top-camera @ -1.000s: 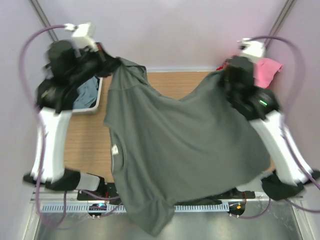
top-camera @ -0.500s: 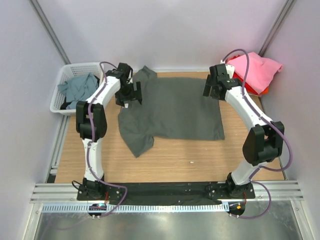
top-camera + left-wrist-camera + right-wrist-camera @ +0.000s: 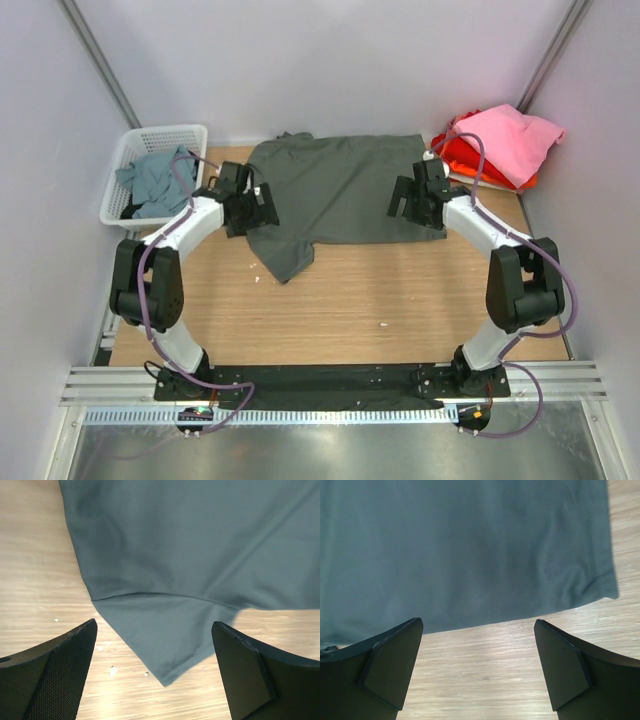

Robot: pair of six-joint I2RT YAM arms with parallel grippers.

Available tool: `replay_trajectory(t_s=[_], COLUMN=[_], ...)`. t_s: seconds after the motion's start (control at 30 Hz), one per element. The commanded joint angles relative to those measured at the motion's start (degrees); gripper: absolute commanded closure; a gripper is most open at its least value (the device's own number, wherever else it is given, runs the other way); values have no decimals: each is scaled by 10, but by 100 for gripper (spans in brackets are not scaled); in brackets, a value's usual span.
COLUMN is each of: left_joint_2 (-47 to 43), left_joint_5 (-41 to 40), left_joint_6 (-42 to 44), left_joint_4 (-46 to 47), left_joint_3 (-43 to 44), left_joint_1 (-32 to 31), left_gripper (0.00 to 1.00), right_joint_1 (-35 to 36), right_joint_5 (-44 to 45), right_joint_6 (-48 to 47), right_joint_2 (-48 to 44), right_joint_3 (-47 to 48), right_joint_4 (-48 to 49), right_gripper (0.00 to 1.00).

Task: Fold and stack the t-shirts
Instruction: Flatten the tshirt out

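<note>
My left gripper will move back and down next, to the tip of the near sleeve [image 3: 285, 278] [image 3: 164, 678].
A dark charcoal-grey t-shirt [image 3: 340, 185] lies spread flat on the far half of the wooden table [image 3: 350, 310], one sleeve [image 3: 285, 255] pointing toward me. My left gripper [image 3: 250, 207] hovers open over the shirt's left edge; in the left wrist view the sleeve tip [image 3: 165, 650] lies between its wide-apart fingers [image 3: 65, 665]. At the shirt's right edge my right gripper [image 3: 412, 205] is open too, above bare wood just before the hem [image 3: 470, 555]. Neither holds cloth. Pink [image 3: 510, 135] and red-orange [image 3: 468, 158] t-shirts are piled at the back right.
A white lattice basket [image 3: 120, 205] stands at the back left and holds a teal-grey shirt [image 3: 155, 180]. Pale walls close in on both sides. Small white specks [image 3: 112, 670] dot the wood near the sleeve.
A second ago both grippers held the charcoal shirt up in the air. They have since laid it flat, let go, opened, and drawn back a little toward me.
</note>
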Motion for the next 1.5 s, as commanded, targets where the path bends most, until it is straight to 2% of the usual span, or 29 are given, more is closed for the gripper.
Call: replay_trajectory(t_s=[0.0, 0.13, 0.3, 0.4, 0.5, 0.7, 0.73, 0.8, 0.9, 0.93, 1.0, 1.2, 1.47], left_joint_2=[8, -32, -82, -90, -75, -105, -100, -88, -77, -76, -78, -98, -120], left_joint_5=[-18, 2, -25, -55, -45, -97, -99, -102, -106, -108, -110, -114, -114], left_joint_6=[-62, -129, -171, -217, -225, -245, -245, -234, -223, -223, -224, -230, -231], left_joint_4=[51, 83, 104, 150, 144, 151, 151, 150, 155, 156, 164, 190, 214], left_joint_3=[-62, -160, -247, -281, -283, -310, -307, -297, -288, -288, -293, -319, -342], left_joint_1=[-7, -22, -122, -138, -145, -176, -177, -177, -177, -177, -177, -177, -177], left_gripper=[4, 17, 16, 20, 23, 33, 40, 47, 77, 89, 100, 100, 100], right_joint_1=[-5, -35, -37, -37, -37, -45, -52, -68, -119, -153, -179, -211, -238], right_joint_5=[-16, -25, -79, -90, -96, -33, -44, -83, -139, -152, -175, -169, -161], right_joint_6=[22, 36, 50, 67, 74, 93, 97, 109, 124, 131, 134, 136, 150], right_joint_2=[7, -23, -112, -144, -153, -173, -173, -165, -143, -137, -124, -97, -16], right_joint_3=[-5, -76, -170, -212, -223, -242, -250, -257, -270, -276, -283, -292, -258], right_joint_4=[34, 78, 138, 162, 156, 124, 135, 150, 170, 179, 187, 211, 253], right_gripper=[0, 0, 0, 0, 0, 0, 0, 0, 0, 2, 4, 10, 30])
